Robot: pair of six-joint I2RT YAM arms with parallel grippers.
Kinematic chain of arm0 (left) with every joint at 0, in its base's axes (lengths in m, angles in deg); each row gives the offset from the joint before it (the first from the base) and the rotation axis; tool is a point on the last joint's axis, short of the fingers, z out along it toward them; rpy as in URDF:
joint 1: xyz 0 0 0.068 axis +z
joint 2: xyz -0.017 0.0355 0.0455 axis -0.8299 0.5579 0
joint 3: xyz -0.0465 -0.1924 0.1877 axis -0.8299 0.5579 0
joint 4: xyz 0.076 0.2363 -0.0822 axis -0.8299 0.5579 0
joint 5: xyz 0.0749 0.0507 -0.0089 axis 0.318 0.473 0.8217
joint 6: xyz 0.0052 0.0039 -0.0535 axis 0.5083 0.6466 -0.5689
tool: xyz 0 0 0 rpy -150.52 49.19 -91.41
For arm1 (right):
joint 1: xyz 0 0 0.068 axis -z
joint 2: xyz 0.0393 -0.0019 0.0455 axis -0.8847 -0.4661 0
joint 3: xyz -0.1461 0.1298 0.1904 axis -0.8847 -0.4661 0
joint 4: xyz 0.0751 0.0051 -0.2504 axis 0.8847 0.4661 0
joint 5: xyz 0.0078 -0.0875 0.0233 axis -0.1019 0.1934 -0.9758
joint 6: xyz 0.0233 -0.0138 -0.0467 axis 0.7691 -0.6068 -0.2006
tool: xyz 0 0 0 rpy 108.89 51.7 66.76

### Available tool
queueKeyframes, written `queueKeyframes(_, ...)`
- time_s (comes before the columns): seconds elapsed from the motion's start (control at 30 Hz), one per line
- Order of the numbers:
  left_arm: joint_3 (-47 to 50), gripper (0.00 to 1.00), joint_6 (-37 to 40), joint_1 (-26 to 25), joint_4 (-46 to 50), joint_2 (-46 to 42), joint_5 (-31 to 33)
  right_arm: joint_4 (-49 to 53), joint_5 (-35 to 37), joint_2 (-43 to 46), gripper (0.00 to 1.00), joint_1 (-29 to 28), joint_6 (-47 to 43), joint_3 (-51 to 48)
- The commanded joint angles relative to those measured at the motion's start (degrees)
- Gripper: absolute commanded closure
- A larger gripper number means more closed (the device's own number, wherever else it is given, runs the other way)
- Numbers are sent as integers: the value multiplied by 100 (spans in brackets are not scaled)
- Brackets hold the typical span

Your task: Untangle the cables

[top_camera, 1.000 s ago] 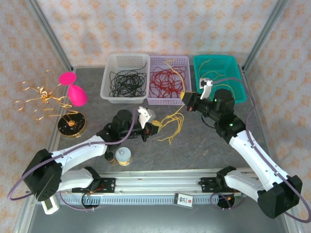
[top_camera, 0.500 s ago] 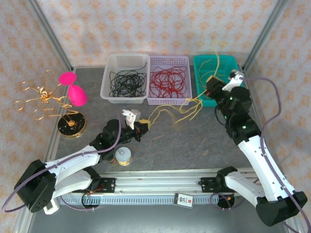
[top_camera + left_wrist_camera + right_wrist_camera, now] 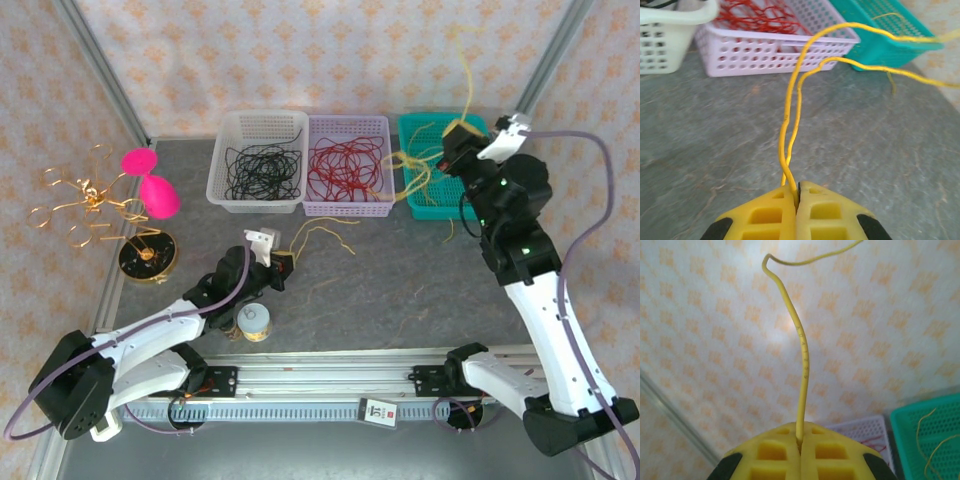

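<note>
Bare tabletop lies below and back from my right gripper, so it will lower the yellow cable back past the teal basket [image 3: 480,128] and release it there.
Thin yellow cables [image 3: 330,228] trail from my left gripper [image 3: 288,262] across the table toward the teal basket [image 3: 480,128]. In the left wrist view two yellow strands [image 3: 789,125] rise out of the left gripper [image 3: 798,189], whose yellow fingers are shut on them. My right gripper [image 3: 458,140] is raised over the teal basket, shut on a yellow cable [image 3: 803,355] that sticks up past the wallpaper; more yellow strands [image 3: 414,170] hang from it into the basket. The right gripper [image 3: 800,441] has its jaws closed around that single wire.
A white basket [image 3: 226,140] holds black wires and a lilac basket [image 3: 380,125] holds red wires, both at the back. A gold looped-wire ornament [image 3: 85,198] with a pink piece [image 3: 155,190] stands left. A small jar [image 3: 254,321] sits beside the left arm.
My right gripper has lifted and swung right, from the lilac basket's front to above the teal basket, drawing yellow cable along. My left gripper has pulled back toward the near left, holding its strands.
</note>
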Motion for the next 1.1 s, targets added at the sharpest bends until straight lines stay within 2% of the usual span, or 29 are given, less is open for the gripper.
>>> queueKeyframes(0.0, 229, 100, -472, 101, 141, -11, 506, 219, 738, 171, 100, 48, -554, 434)
queueKeyframes(0.1, 406, 100, -653, 193, 100, -11, 554, 327, 685, 178, 100, 52, -620, 747)
queueKeyframes(0.17, 481, 100, -591, 213, -111, 41, 267, 414, 570, 153, 100, 47, -569, 929)
queueKeyframes(0.23, 512, 100, -527, 209, -349, 55, -144, 604, 211, 73, 100, 43, -412, 1057)
queueKeyframes(0.33, 484, 100, -421, 204, -333, -185, -284, 1152, -483, -58, 100, 47, -94, 934)
queueKeyframes(0.5, 296, 100, -80, 204, 31, -1068, -348, 1588, -1384, 85, 100, 47, 231, -644)
queueKeyframes(0.6, -19, 100, 155, 204, 468, -1419, -467, 1285, -1945, 348, 100, 15, 435, -1961)
queueKeyframes(0.7, -369, 100, 271, 212, 737, -1527, -760, 380, -2454, 499, 100, -169, 762, -3125)
queueKeyframes(0.83, -770, 100, 391, 206, 769, -1414, -1375, -902, -2383, 287, 100, -644, 842, -4107)
queueKeyframes(0.93, -867, 100, 430, 204, 597, -1404, -1682, -1432, -2398, -78, 87, -704, 966, -4394)
queueKeyframes(1.07, -972, 100, 649, 204, 684, -1379, -1769, -820, -1953, -283, 56, -703, 692, -4166)
